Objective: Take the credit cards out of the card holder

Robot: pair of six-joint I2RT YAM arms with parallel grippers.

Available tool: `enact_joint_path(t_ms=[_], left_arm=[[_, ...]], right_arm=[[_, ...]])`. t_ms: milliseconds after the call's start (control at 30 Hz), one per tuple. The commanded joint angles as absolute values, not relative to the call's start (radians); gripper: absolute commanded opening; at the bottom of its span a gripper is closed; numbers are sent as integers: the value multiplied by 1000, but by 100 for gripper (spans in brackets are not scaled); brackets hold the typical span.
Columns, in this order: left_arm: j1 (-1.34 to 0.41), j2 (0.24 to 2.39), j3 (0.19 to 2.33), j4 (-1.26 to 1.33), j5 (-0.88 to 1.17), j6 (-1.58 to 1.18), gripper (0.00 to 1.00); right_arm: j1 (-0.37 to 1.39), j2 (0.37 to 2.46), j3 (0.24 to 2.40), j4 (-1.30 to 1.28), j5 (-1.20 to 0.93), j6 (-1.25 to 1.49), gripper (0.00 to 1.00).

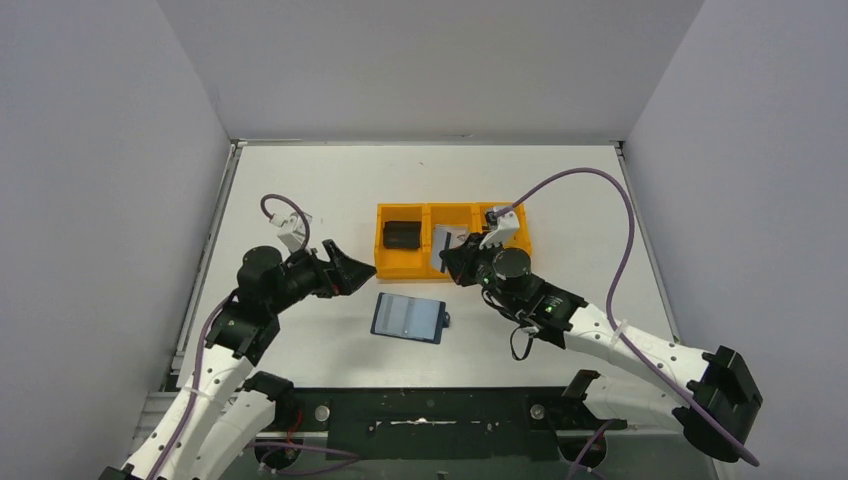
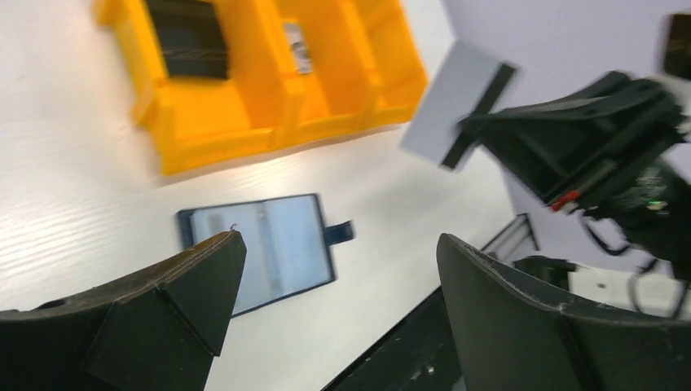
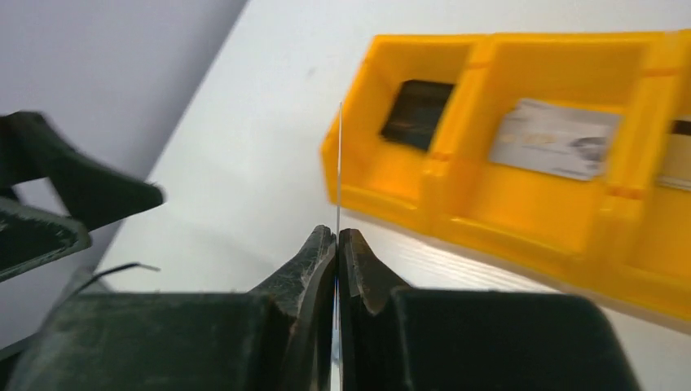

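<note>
A silver card already lies in the tray's middle section (image 1: pixel 458 238) (image 3: pixel 550 151), so my right gripper should next move outward, turn as it goes, and go down to release this card there.
The card holder (image 1: pixel 408 317) lies open on the table, dark navy with a blue-grey inside and its small tab to the right; it also shows in the left wrist view (image 2: pixel 261 248). My right gripper (image 1: pixel 448 265) is shut on a thin pale-grey card with a dark stripe (image 2: pixel 456 106), held in the air just in front of the orange tray; in the right wrist view the card (image 3: pixel 339 163) is edge-on between the shut fingers (image 3: pixel 336 235). My left gripper (image 1: pixel 358 275) is open and empty, above the table left of the holder (image 2: pixel 341 244).
The orange three-compartment tray (image 1: pixel 400 268) stands behind the holder. It holds a dark object (image 3: pixel 415 114) on the left, a silver card (image 3: pixel 554 138) in the middle and a tan card (image 3: pixel 676 155) on the right. White walls enclose the table.
</note>
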State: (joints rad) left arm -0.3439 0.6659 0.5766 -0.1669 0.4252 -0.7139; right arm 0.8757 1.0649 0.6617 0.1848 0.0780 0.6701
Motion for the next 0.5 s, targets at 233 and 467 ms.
enact_joint_path(t_ms=[233, 467], left_arm=[[-337, 660, 675, -389, 106, -412, 90], [-342, 615, 650, -437, -96, -435, 90]], right_arm=[[927, 1208, 918, -83, 713, 61, 0], [951, 1419, 988, 54, 756, -351, 0]])
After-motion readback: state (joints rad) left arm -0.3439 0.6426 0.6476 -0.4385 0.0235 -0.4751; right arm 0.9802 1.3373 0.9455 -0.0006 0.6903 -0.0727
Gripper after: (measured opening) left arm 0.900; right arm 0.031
